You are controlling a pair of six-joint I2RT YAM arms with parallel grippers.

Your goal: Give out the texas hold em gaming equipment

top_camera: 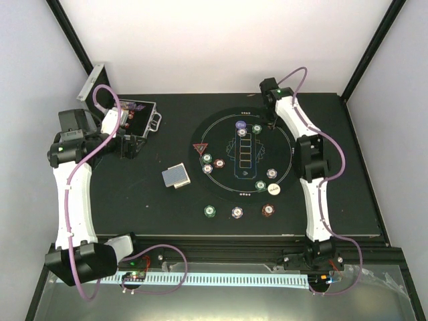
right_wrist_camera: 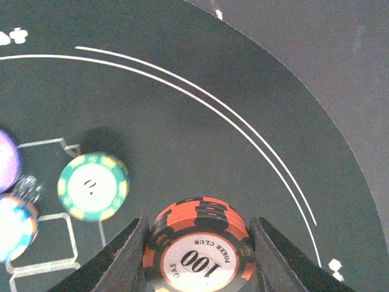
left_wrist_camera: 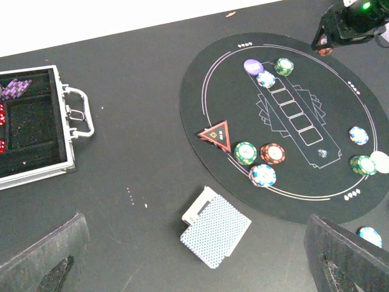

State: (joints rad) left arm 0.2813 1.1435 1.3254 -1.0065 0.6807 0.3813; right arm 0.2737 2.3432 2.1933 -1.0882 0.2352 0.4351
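The bare mat beside the green chip lies below the robot's right gripper, so the gripper will next move down with the red-orange stack and release the chips.
My right gripper (right_wrist_camera: 197, 224) is shut on a short stack of red-orange poker chips (right_wrist_camera: 197, 255) marked 100, over the far edge of the round black mat (top_camera: 284, 150); I cannot tell if the stack touches the mat. A green chip (right_wrist_camera: 93, 185), a purple chip (right_wrist_camera: 5, 161) and a blue chip (right_wrist_camera: 12, 225) lie just left of it. The deck of grey-blue-backed cards (left_wrist_camera: 216, 230) lies on the table left of the mat. My left gripper (left_wrist_camera: 194, 267) hangs open above the deck, holding nothing. More chips (top_camera: 219, 162) sit on the mat.
The open silver case (left_wrist_camera: 36, 121) stands at the far left, its handle toward the mat. A red triangle marker (left_wrist_camera: 216, 134) lies on the mat's left edge. Three chips (top_camera: 237, 212) lie in a row on the table in front of the mat.
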